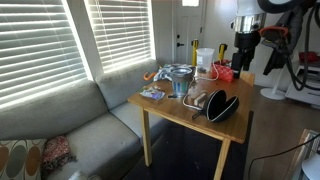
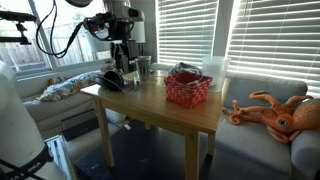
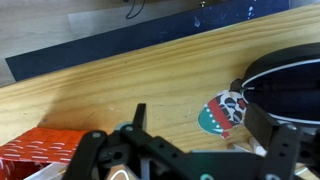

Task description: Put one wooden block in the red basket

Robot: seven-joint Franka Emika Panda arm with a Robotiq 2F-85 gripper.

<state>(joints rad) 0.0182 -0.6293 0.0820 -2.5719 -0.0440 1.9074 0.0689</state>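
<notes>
I should next turn my gripper outward and down onto the small pale pieces beside the round patterned sticker, as they are farther out and lower than its open fingers.
The red basket (image 2: 187, 88) is a low openwork basket on the wooden table (image 2: 150, 105); it also shows in an exterior view (image 1: 225, 72) and at the lower left of the wrist view (image 3: 40, 150). My gripper (image 3: 198, 112) is open and empty, held above the table between the basket and a black round bowl-like object (image 3: 290, 85). It shows in both exterior views (image 1: 243, 45) (image 2: 122, 55). Small pale pieces that may be wooden blocks (image 3: 243, 143) lie by my right finger, too small to tell for sure.
A flat panda-face cutout with a red and green hat (image 3: 225, 112) lies on the table under the gripper. A white jug (image 1: 204, 60), a glass cup (image 1: 181, 80) and a small colourful box (image 1: 152, 93) stand on the table. A grey sofa (image 1: 90, 120) is beside it, with an orange octopus toy (image 2: 275, 112).
</notes>
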